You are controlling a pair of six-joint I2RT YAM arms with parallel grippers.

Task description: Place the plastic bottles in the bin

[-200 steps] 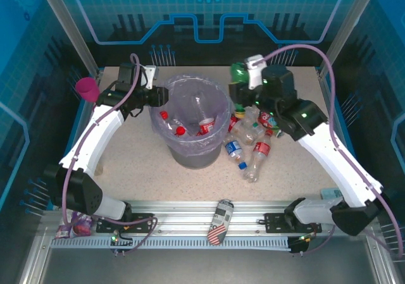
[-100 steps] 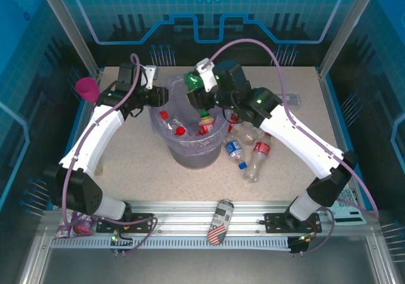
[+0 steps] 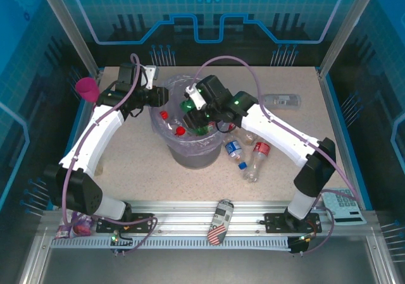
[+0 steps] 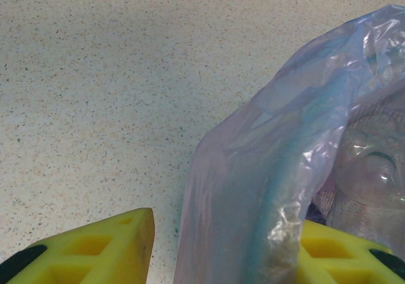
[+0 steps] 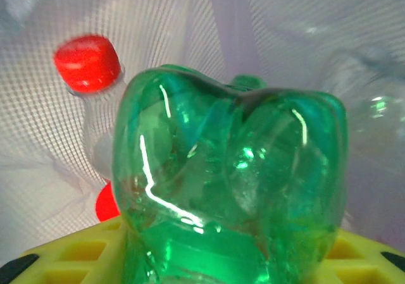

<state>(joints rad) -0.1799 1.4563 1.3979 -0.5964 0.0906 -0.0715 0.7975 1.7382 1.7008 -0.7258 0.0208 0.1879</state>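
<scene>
I should lower my right gripper deeper into the bin point(image 3: 190, 159) toward the red-capped bottles next, and release the green bottle there, as it still hangs above them.
The green bottle point(image 3: 189, 105) hangs base-up inside the mouth of the bin point(image 3: 190, 159), with my right gripper point(image 3: 196, 110) shut on it. In the right wrist view the green bottle point(image 5: 231, 183) sits between the yellow fingers point(image 5: 57, 262) of the right gripper point(image 5: 228, 262). Below it lies a red-capped clear bottle point(image 5: 87, 62) on the lavender bag. My left gripper point(image 3: 161, 97) is part open around the bin's left rim. In its wrist view the bag point(image 4: 253, 189) passes between the left gripper point(image 4: 228, 249) pads. Several clear bottles point(image 3: 235, 150) lie right of the bin.
A lone clear bottle point(image 3: 282, 99) lies at the back right. A patterned can point(image 3: 219, 222) rests on the front rail. A pink goblet point(image 3: 87, 90) stands at the far left edge and a calculator point(image 3: 345, 203) lies at the front right.
My right arm has swung left from the back-right pile to over the bin, carrying the green bottle down into its mouth. The left arm has not moved.
</scene>
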